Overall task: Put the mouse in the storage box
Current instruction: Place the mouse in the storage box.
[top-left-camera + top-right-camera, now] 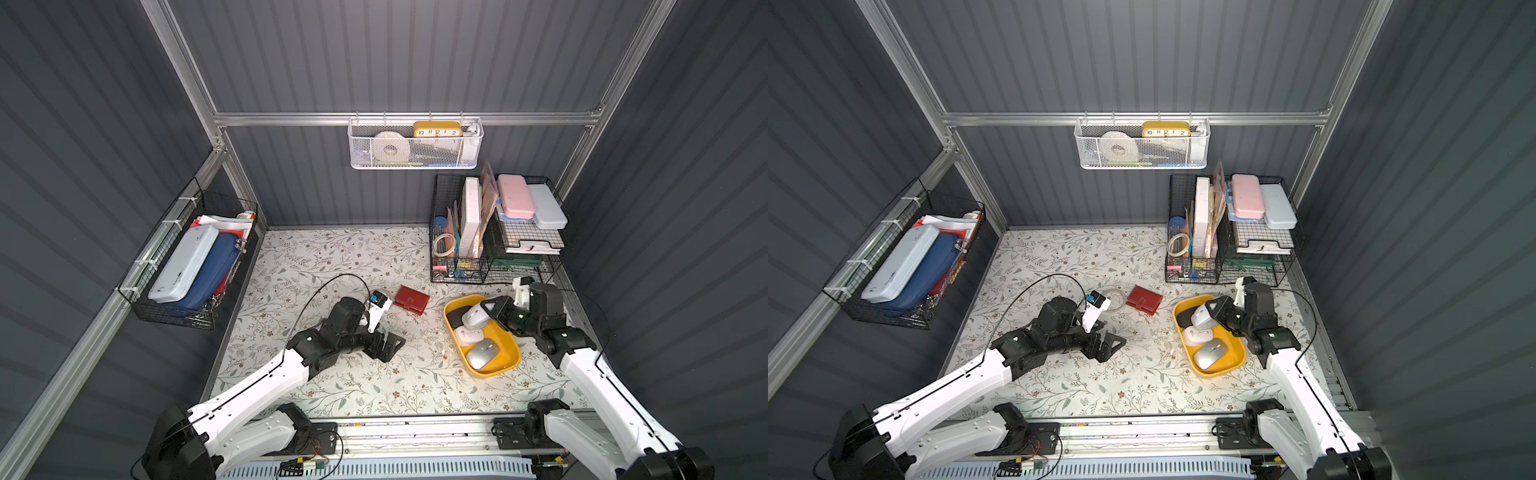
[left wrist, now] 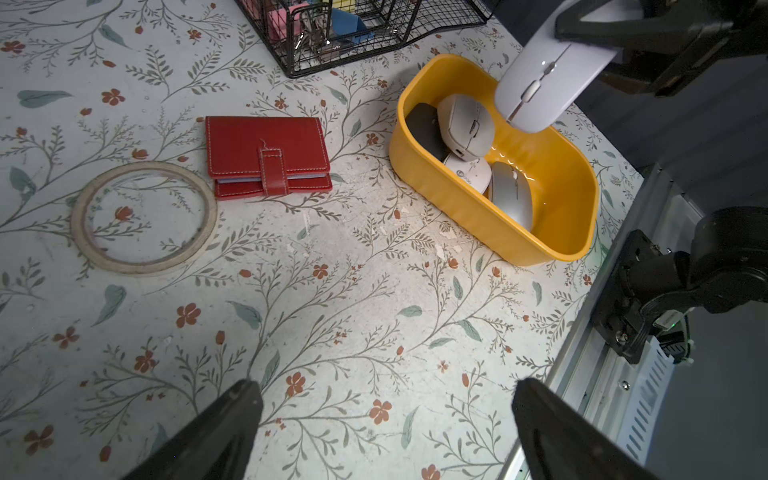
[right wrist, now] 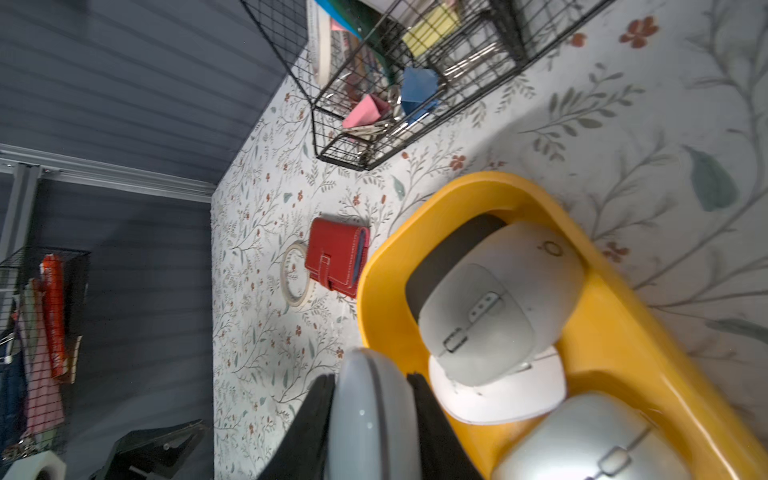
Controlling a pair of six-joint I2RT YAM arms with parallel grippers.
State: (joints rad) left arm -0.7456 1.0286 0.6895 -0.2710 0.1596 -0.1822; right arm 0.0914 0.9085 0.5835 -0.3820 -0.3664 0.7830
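Observation:
My right gripper lowers back toward the silver mouse at the box's near end next, releasing the lavender mouse there, as mice crowd its far end.
The yellow storage box sits on the floral mat at the right, with several mice inside: black, grey, white and silver. My right gripper is shut on a pale lavender mouse. It holds the mouse on edge in the air over the box's far end. My left gripper stands open and empty over bare mat near the middle, left of the box.
A red wallet and a tape ring lie left of the box. Black wire organisers stand just behind the box. On the walls hang a black wire basket at the left and a white mesh basket at the back.

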